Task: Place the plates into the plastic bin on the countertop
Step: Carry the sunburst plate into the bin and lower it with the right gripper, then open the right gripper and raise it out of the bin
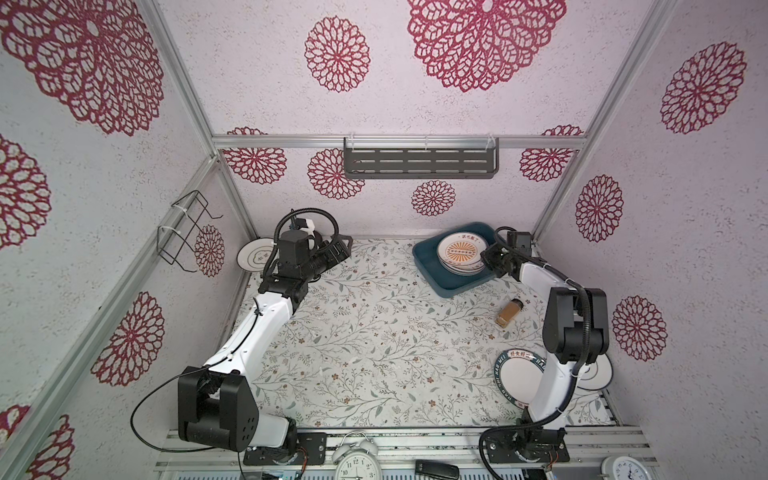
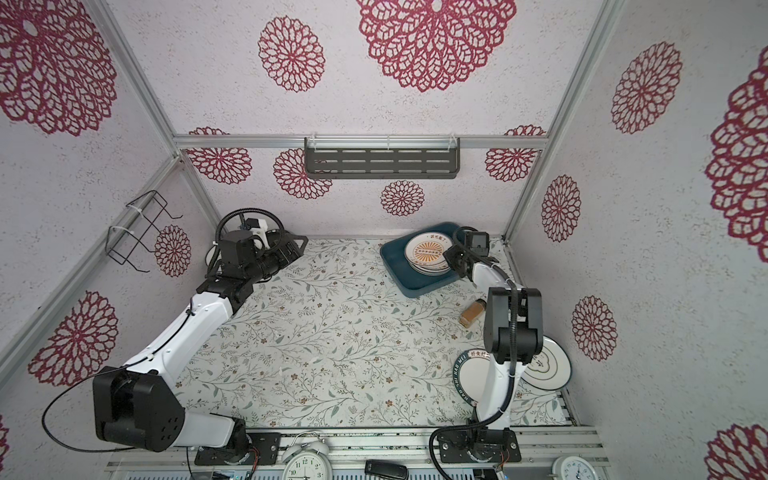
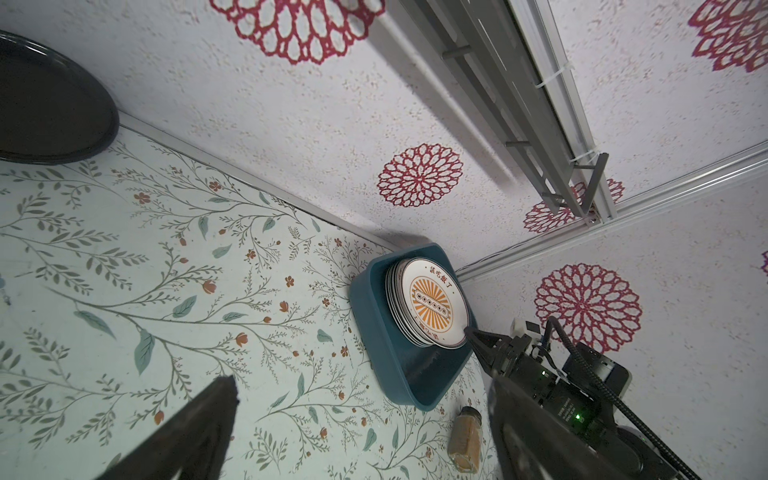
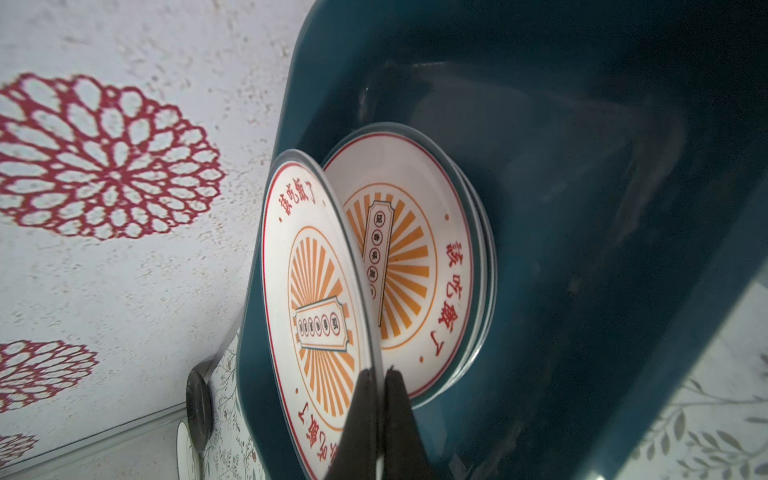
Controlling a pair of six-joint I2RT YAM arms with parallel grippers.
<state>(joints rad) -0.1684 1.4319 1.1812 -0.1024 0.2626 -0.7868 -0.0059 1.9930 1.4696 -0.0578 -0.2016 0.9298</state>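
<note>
My right gripper moves down slightly toward the plate stack [image 1: 461, 269] [image 4: 412, 248] below it next and releases the orange sunburst plate's rim. The tilted orange sunburst plate is already over the plate stack.
The teal plastic bin [image 1: 430, 272] sits on the leafy countertop [image 1: 374, 332] at the back right, with a stack of plates [image 4: 419, 266] inside. My right gripper [image 4: 380, 374] is shut on the rim of an orange sunburst plate [image 4: 316, 291], held tilted over the stack inside the bin. In both top views this gripper [image 1: 484, 255] is at the bin's right side. My left gripper [image 1: 345, 245] hovers open and empty at the back left. A teal-rimmed plate [image 1: 513, 374] and a cloud-outline plate [image 1: 598, 374] lie at the front right, partly under my right arm. Another cloud plate [image 1: 251, 255] and a black plate [image 3: 45, 104] lie behind my left arm.
A brown spice jar [image 1: 508, 311] lies on its side just in front of the bin. A grey slotted shelf [image 1: 419, 162] hangs on the back wall and a black wire rack [image 1: 183, 232] on the left wall. Clocks [image 1: 358, 461] stand at the front rail.
</note>
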